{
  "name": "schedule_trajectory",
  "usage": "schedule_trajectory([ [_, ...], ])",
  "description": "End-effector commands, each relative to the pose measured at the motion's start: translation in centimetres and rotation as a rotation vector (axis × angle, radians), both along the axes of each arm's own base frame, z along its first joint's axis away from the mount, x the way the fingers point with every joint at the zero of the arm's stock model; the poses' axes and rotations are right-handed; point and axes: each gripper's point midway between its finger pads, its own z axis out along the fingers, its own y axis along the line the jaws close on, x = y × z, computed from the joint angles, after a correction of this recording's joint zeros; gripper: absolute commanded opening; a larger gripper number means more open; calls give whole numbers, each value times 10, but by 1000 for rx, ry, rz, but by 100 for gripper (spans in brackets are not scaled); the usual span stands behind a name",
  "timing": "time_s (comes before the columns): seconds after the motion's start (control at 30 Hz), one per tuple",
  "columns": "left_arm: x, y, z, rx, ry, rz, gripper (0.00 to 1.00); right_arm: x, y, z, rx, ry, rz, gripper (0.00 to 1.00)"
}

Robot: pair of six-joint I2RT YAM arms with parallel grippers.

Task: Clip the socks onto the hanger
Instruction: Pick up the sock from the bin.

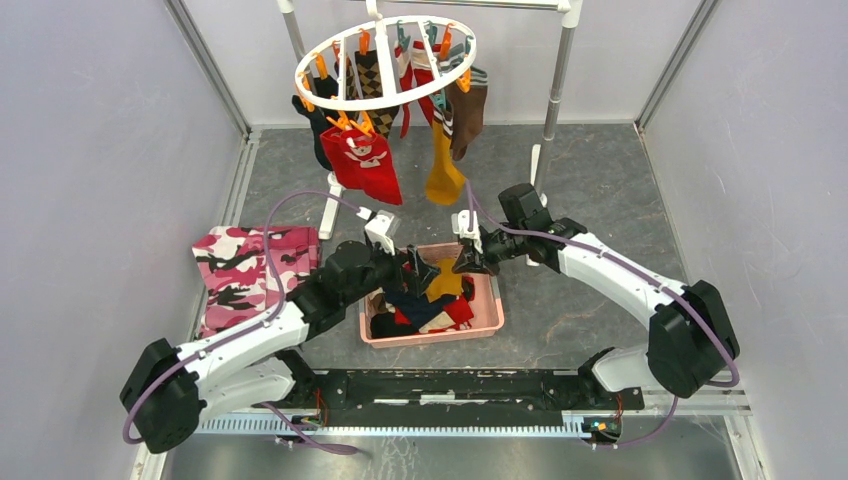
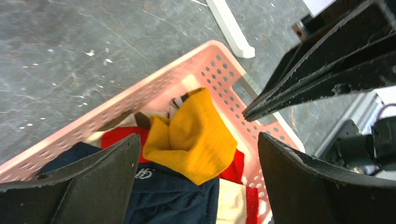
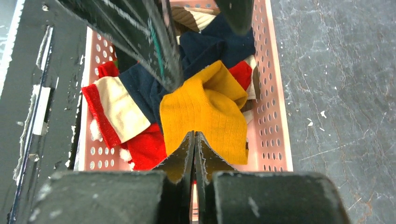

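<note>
My open left gripper moves down to the mustard sock's edge [image 1: 434, 293] [image 2: 187, 168] beside the navy sock in the basket next.
The white round hanger [image 1: 385, 60] hangs at the back with several socks clipped on, among them a red one [image 1: 365, 160] and a mustard one [image 1: 443, 175]. More socks lie in the pink basket [image 1: 495, 312]: a mustard yellow sock [image 3: 205, 107] on top, a navy sock [image 2: 173, 196] and a red-and-cream one [image 3: 119, 112]. My left gripper [image 2: 198, 140] is open, its fingers straddling the yellow and navy socks from above. My right gripper [image 3: 194, 134] is shut just over the yellow sock. In the left wrist view a strip of basket shows between its tips [image 2: 245, 115] and the sock.
A pink-white-black camouflage cloth [image 1: 250, 265] lies on the floor left of the basket. The metal rack's poles [image 1: 558, 80] and white feet [image 2: 231, 28] stand behind the basket. Both grippers crowd over the basket's far half.
</note>
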Motion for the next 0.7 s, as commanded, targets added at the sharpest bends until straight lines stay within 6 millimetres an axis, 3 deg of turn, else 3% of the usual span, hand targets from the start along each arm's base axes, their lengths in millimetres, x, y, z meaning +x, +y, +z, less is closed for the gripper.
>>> schedule_trajectory([
  [0.0, -15, -21, 1, -4, -1, -164, 100, -12, 5, 28, 69, -9, 109, 11],
  [0.17, -14, -20, -27, 144, 38, -214, 100, -14, 4, 30, 74, 0, 134, 29],
  [0.37, -4, -24, -50, 245, 115, -206, 100, -7, -4, 33, 83, 7, 109, 32],
  [0.47, 1, -27, -53, 266, 117, -209, 92, -3, -8, 33, 83, 4, 96, 32],
  [0.57, 1, -31, -61, 290, 150, -232, 72, -2, -10, 33, 83, 7, 92, 32],
  [0.63, 0, -34, -63, 302, 165, -253, 44, -2, -10, 32, 83, 8, 89, 32],
  [0.67, -1, -35, -63, 303, 168, -262, 21, -1, -11, 33, 83, 8, 88, 32],
])
